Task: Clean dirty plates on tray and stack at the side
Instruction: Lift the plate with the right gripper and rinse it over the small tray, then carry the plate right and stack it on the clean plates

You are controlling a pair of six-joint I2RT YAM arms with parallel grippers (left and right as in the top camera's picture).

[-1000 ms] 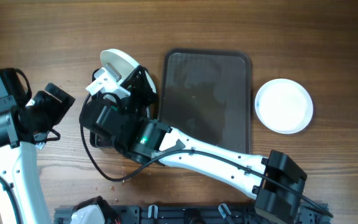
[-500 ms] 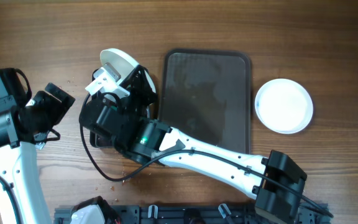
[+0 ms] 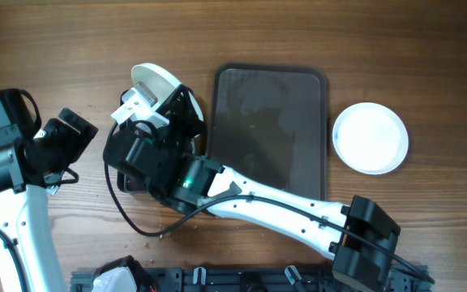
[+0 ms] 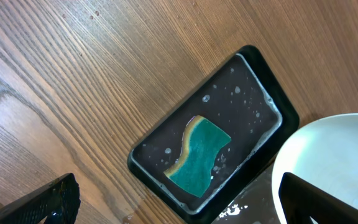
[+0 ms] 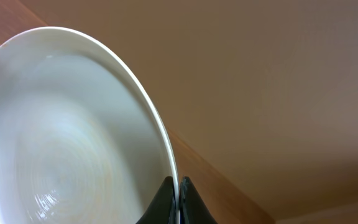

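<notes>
Next, my right gripper will carry its plate across the tray [image 3: 270, 122], level it and lower it for release onto the second white plate [image 3: 370, 138], since that one lies at the side.
My right gripper [image 5: 178, 186] is shut on the rim of a white plate [image 5: 61, 137] and holds it tilted on edge. In the overhead view this plate [image 3: 154, 82] sits left of the dark tray [image 3: 270, 122], which holds no plates. A second white plate [image 3: 370, 138] lies flat on the table right of the tray. My left gripper [image 4: 176, 194] is open and empty above a small black basin [image 4: 253, 68] with water and a green sponge [image 4: 199, 155]. The held plate's edge [image 4: 334, 155] shows at the right of the left wrist view.
The right arm [image 3: 266, 207] stretches from bottom right across the table front and hides most of the basin from above. The left arm [image 3: 10, 154] stands at the far left. A black rack [image 3: 242, 280] runs along the front edge.
</notes>
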